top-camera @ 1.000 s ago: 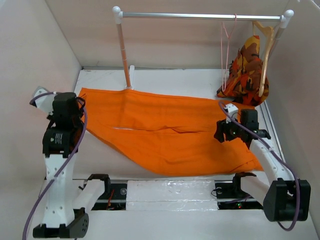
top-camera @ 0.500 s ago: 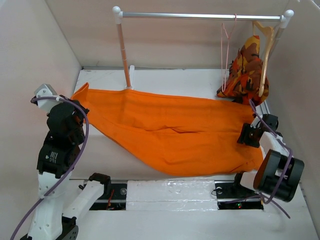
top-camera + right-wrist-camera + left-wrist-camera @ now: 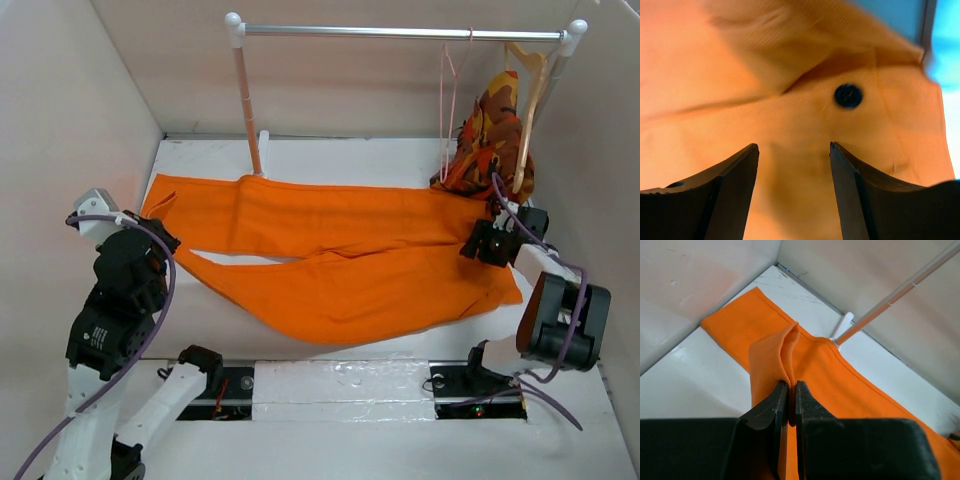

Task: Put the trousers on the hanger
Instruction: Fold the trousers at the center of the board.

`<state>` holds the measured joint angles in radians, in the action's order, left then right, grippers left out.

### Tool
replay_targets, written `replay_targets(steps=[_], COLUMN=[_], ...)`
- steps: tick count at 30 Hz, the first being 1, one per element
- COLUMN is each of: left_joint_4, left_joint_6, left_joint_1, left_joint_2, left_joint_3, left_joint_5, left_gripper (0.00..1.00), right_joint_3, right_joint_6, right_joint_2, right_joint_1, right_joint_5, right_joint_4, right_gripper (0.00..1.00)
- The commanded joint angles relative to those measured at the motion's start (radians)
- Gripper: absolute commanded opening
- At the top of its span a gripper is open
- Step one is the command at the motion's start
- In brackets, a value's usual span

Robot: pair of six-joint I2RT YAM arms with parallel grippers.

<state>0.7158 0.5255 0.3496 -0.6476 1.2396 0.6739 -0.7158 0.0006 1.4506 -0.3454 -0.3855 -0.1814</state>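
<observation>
My right gripper is hovering by the button with its fingers open. It needs to move back and onto the tip of the trousers' near waist corner [image 3: 516, 297] next.
The bright orange trousers [image 3: 340, 255] lie spread across the table, legs to the left and waist to the right. My left gripper [image 3: 789, 385] is shut on a bunched fold of one leg's edge; in the top view it [image 3: 163, 240] sits at the trousers' left end. My right gripper [image 3: 793, 145] hovers open just over the waist cloth, near the small dark button [image 3: 848, 95], with nothing between its fingers; from above it [image 3: 478, 243] is at the right end. The pink wire hanger [image 3: 447, 110] hangs from the rail [image 3: 400, 33], apart from both grippers.
A light wooden hanger [image 3: 528, 110] carrying an orange-red-black patterned garment [image 3: 490, 135] hangs right of the pink one, close behind my right gripper. The rail's left post [image 3: 247, 100] stands behind the trousers. Side walls close in the table on both sides.
My right gripper moved right, then back to the waist end. The left arm drew back toward the near left, still gripping. The trousers stretched out, with a gap opening between the legs.
</observation>
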Motion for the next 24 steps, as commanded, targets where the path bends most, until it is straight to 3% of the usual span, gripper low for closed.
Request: replay_targets(steps=[1,4,10,16,24], left_joint_4=[-0.013,-0.004,-0.004,-0.039,-0.045], left_joint_6=[0.03,0.044,0.041,0.008,-0.007], left_joint_1=[0.02,0.035,0.081,0.12,0.12], left_joint_2=[0.035,0.086,0.111,0.098,0.089], left_joint_3=[0.017,-0.028,-0.068,-0.066,-0.098], left_joint_5=[-0.008,-0.027,0.026,0.073,0.073], left_gripper=[0.0,0.0,0.0,0.0,0.0], right_joint_3=[-0.092,-0.052,0.127,0.167,0.188], right_joint_6=[-0.042,-0.048,-0.027,-0.065,-0.07], right_joint_2=[-0.151,-0.317,-0.544,-0.489,-0.375], right_joint_1=[0.011,-0.003,-0.231,-0.381,-0.454], right_joint_5=[0.013,0.109,0.192,0.274,0.168], right_joint_4=[-0.213,-0.337,-0.424,-0.441,-0.308], right_gripper=[0.65,0.63,0.53,0.54,0.69])
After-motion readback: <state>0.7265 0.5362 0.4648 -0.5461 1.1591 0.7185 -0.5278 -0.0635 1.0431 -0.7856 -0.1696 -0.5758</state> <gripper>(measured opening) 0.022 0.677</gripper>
